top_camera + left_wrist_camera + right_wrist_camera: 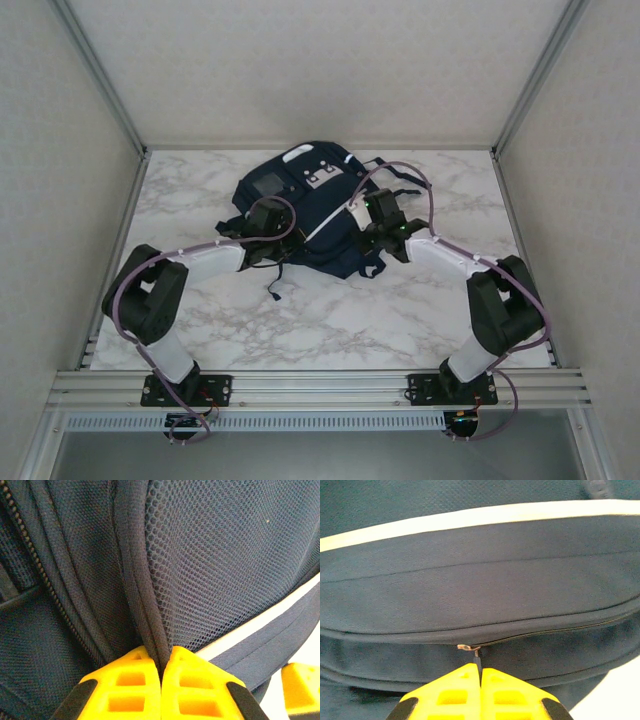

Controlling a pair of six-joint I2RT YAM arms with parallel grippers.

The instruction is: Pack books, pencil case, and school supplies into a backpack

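My left gripper will next drag the fold of dark piping [145,605] sideways, away from my right gripper, and release it, as the white stripe lies slanted across the backpack.
The navy-blue backpack [300,190] lies flat in the middle of the marble table, with both arms reaching onto it. My left gripper [161,655] is shut on a fold of dark piping [145,605] beside the backpack's mesh panel [225,555]. In the top view the left gripper [282,250] sits at the bag's near left edge. My right gripper [481,667] is shut on the small zipper pull [478,657], just below the metal slider [469,647]. In the top view the right gripper [373,238] is at the bag's near right side. The books, pencil case and school supplies are hidden.
A white stripe [470,517] runs along the bag above the zipper line. Loose dark straps [272,290] trail off the backpack's near edge onto the table [340,320]. Aluminium frame posts and pale walls enclose the table on three sides.
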